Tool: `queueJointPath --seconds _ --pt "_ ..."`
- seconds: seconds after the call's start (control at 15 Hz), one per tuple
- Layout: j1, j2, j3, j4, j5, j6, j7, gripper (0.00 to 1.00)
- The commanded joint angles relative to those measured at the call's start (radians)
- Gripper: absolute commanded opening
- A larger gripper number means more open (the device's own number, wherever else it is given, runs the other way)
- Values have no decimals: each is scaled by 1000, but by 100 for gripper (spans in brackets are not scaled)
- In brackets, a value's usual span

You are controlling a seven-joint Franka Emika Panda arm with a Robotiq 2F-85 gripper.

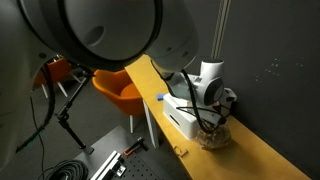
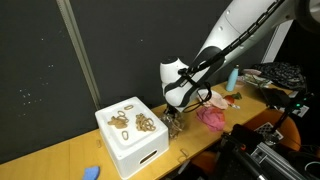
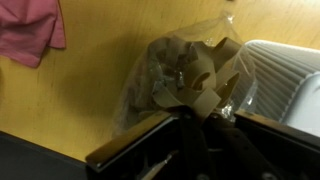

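Observation:
My gripper is to stay low over the bag (image 1: pixel 211 131) (image 3: pixel 197 98) and shift only slightly beside the white box, and then it should open to let go.
A clear plastic bag of brown rubber bands (image 3: pixel 180 70) lies on the wooden table, close against a white box. It shows in both exterior views (image 1: pixel 212 137) (image 2: pixel 174 124). My gripper (image 3: pixel 208 112) reaches down onto the bag's top, and its dark fingers sit close together on the plastic. It also shows in both exterior views (image 1: pixel 208 122) (image 2: pixel 176 112). The fingertips are partly hidden by the bag and by shadow.
The white box (image 2: pixel 130 140) carries loose brown pieces on its lid. A pink cloth (image 2: pixel 212 116) lies on the bag's other side. A small blue object (image 2: pixel 91 172) lies near the table edge. An orange seat (image 1: pixel 118 90) and cables stand beside the table (image 1: pixel 250 155).

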Motion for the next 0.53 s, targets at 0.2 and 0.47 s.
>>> queueJointPath --seconds 0.2,0.47 --pt "-42 0 -2 -26 17 17 -12 2" --pt "-37 44 28 16 29 5 -17 2"
